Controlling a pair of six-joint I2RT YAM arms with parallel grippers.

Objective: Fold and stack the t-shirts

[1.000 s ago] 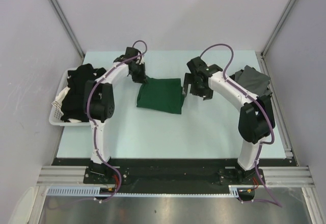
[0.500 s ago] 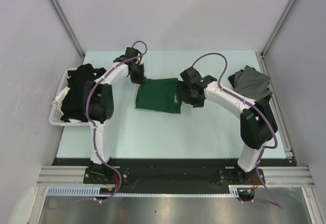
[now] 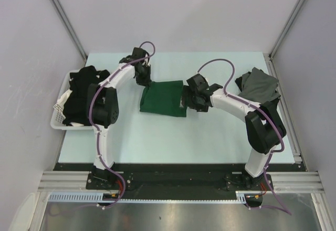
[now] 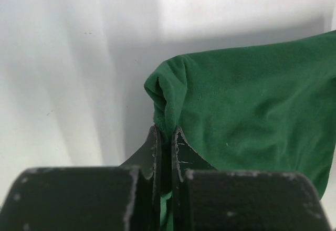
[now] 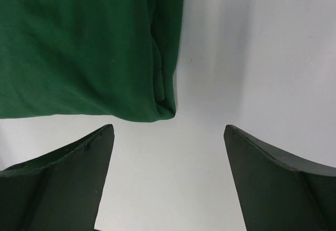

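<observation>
The near corner of the green shirt is below my right gripper's open fingers and in line with them. My right gripper needs to lower them around that corner next and close.
A folded dark green t-shirt (image 3: 164, 98) lies at the middle of the table. My left gripper (image 3: 145, 81) is shut on its far left corner; in the left wrist view the green cloth (image 4: 247, 105) is pinched between the jaws. My right gripper (image 3: 185, 101) is open and empty at the shirt's right edge. The right wrist view shows a corner of the green shirt (image 5: 89, 47) just ahead of my open gripper (image 5: 168, 136). A grey t-shirt (image 3: 258, 85) lies folded at the right. Black t-shirts (image 3: 81, 92) fill the basket at the left.
A white slatted basket (image 3: 56, 116) stands at the table's left edge. Metal frame posts rise at the back left and back right. The pale table surface (image 3: 173, 136) runs in front of the green shirt.
My right gripper has moved left to the green shirt's right edge. The left gripper has stayed on the far left corner. The shirt has shifted slightly left.
</observation>
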